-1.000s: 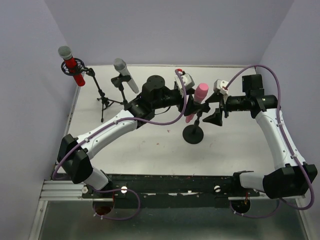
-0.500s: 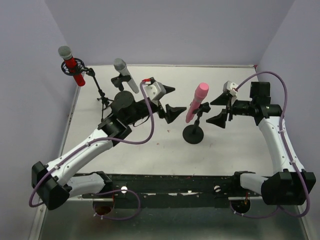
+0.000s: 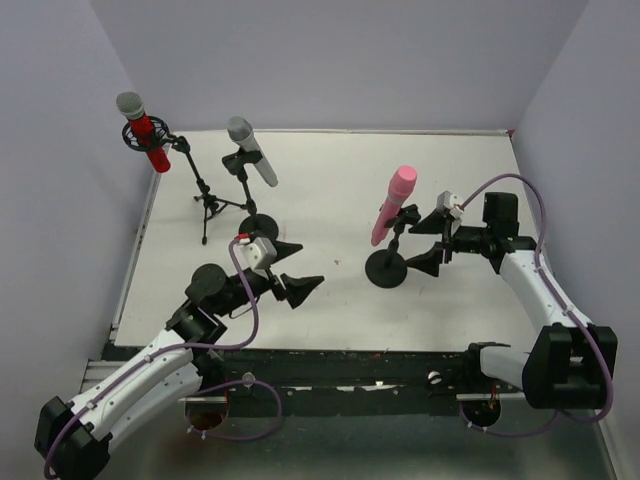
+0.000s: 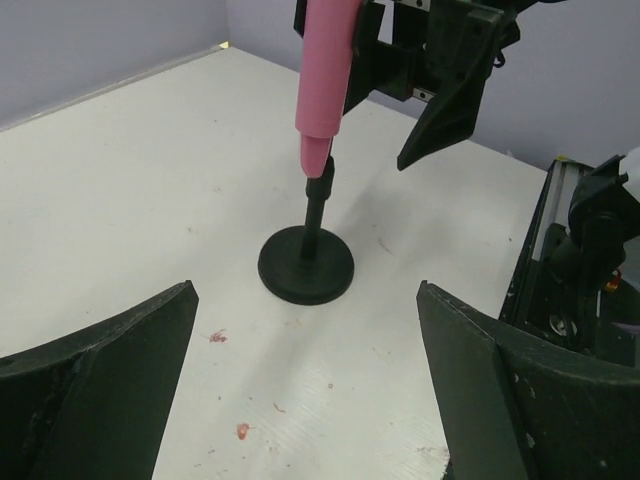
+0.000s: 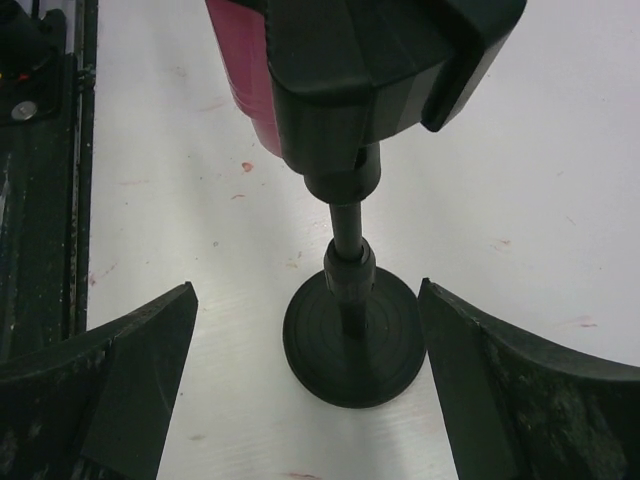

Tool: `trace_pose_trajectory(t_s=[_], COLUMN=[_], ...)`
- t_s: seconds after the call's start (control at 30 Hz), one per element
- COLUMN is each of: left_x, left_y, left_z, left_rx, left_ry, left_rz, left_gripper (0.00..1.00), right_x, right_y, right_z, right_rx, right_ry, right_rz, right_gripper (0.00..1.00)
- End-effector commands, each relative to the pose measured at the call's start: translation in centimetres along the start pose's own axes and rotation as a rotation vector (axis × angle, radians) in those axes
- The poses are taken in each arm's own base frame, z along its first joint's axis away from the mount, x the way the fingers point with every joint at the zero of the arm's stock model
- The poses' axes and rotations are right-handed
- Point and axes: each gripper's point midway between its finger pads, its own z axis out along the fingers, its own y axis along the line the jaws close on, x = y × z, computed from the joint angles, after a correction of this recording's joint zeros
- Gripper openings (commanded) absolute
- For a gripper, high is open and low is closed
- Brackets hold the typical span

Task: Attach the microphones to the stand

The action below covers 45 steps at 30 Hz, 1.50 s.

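Observation:
My right gripper moves forward to the left in the top view next and closes around the stand's post point(image 5: 350, 270).
The pink microphone point(image 3: 393, 203) sits tilted in the clip of a black round-base stand point(image 3: 386, 268). The glittery red microphone point(image 3: 147, 135) hangs in a ring mount on a tripod stand point(image 3: 207, 205) at the far left. The silver-grey microphone point(image 3: 251, 150) sits in a second round-base stand point(image 3: 260, 225). My left gripper point(image 3: 308, 264) is open and empty, well left of the pink stand. Its wrist view shows the pink microphone point(image 4: 325, 70) and the stand base point(image 4: 305, 265) ahead. My right gripper point(image 3: 414, 246) is open and empty just right of that stand, facing its post point(image 5: 350, 270) and clip point(image 5: 380, 60).
Purple walls close the white table point(image 3: 330, 180) on the left, back and right. A black rail point(image 3: 330, 365) with the arm bases runs along the near edge. Small red specks point(image 4: 215, 336) mark the tabletop.
My left arm has drawn back from the pink microphone toward the near left, its gripper open. My right gripper has moved down and slightly toward the near side, staying close to the stand. The pink microphone stays in its clip.

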Motion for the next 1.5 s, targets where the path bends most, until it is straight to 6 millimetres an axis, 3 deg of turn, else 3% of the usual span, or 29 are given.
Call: trace_pose_trajectory(t_s=[0.0,0.2,0.33,0.43,0.57,0.7,0.87,1.03,1.23,1.33,1.47], left_x=[-2.0,-4.2,-3.7,-1.7,-0.8,-0.4,-1.1,-1.0,-1.1,-1.4,-1.6], left_y=[-0.6,-0.8,-0.1,1.0,1.1,1.2,1.3,2.0,3.0,3.5,4.3], left_z=[-2.1,-5.8,-7.7,-8.1,-8.6,-9.0,-9.2,-9.3,-9.7,-10.1,-10.5], left_rx=[-0.028,-0.078,-0.120,-0.166,-0.173,-0.179,-0.186,-0.223,-0.279,-0.316,-0.363], left_ry=[-0.085,-0.038,0.036,0.053,0.045,0.017,-0.011,-0.008,-0.015,-0.027,-0.034], left_rz=[0.029,0.204,0.330,0.325,0.305,0.324,0.342,0.341,0.347,0.348,0.353], left_gripper=[0.99,0.99,0.99,0.99,0.99,0.99,0.99,0.99,0.99,0.99,0.99], right_x=[-0.3,-0.8,-1.1,-0.9,-0.7,-0.5,-1.7,-3.7,-6.4,-6.7,-6.8], right_y=[-0.2,-2.6,-2.4,-1.6,-0.7,0.0,0.4,0.0,-3.6,-5.5,-6.7], right_z=[1.8,3.5,4.5,5.1,5.6,6.4,8.7,12.7,17.3,18.7,20.4], right_rx=[-0.067,-0.040,-0.121,-0.168,-0.214,-0.245,-0.285,-0.325,-0.273,-0.238,-0.214], right_ry=[-0.048,-0.077,-0.103,-0.107,-0.110,-0.084,-0.056,-0.053,-0.109,-0.106,-0.109], right_rz=[-0.129,-0.085,-0.060,-0.051,-0.082,-0.081,-0.114,-0.139,-0.128,-0.108,-0.090], right_gripper=[0.97,0.87,0.62,0.44,0.17,0.01,0.01,0.00,0.00,0.00,0.00])
